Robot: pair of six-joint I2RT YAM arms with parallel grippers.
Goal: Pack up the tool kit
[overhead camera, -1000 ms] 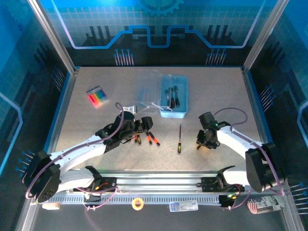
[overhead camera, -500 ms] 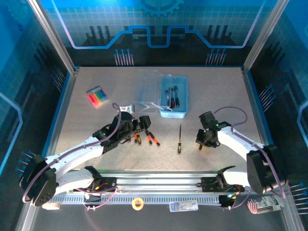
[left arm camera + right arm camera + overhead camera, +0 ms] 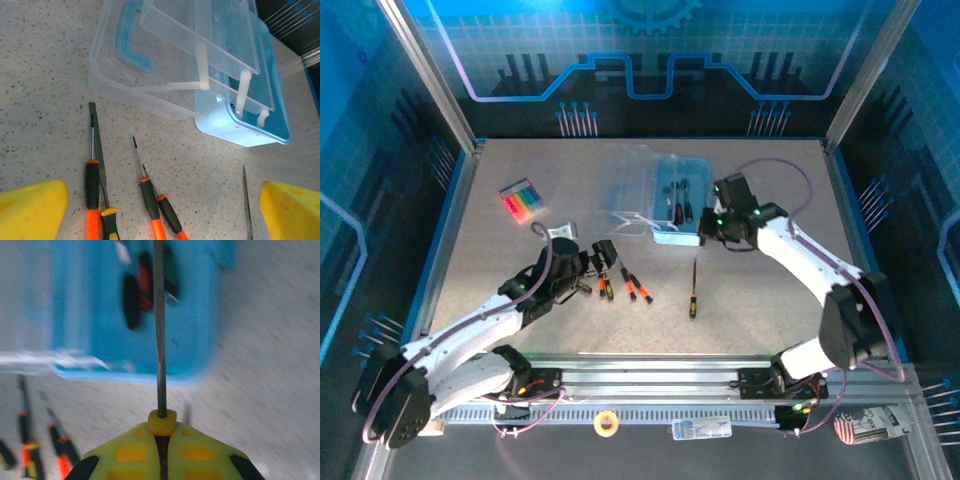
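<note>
My right gripper will next carry the tool outward across the blue box [image 3: 692, 208] and let go of it over there, because the empty clear lid [image 3: 642, 185] lies outward and across the box.
The blue tool box [image 3: 692, 208] stands at the back centre with its clear lid [image 3: 625, 192] swung open to the left; a few dark tools [image 3: 677, 200] lie inside. My right gripper [image 3: 708, 226] hovers at the box's near right corner. In the right wrist view it [image 3: 162, 440] is shut on a thin metal tool [image 3: 159, 340] with a yellow collar, the shaft pointing over the box [image 3: 195, 315]. My left gripper [image 3: 160, 215] stands open above several orange-and-black screwdrivers [image 3: 150, 197] and a flat file [image 3: 99, 150] on the table.
Another thin tool [image 3: 693, 290] with a yellow handle lies alone right of the screwdrivers [image 3: 620, 285]. A pack of coloured markers [image 3: 523, 200] sits at the back left. The box's front end [image 3: 240, 130] is close ahead of the left gripper.
My right gripper shut on a tool at the table's right and carried it up to the box. The left gripper opened wider and drew back a little toward the near left.
</note>
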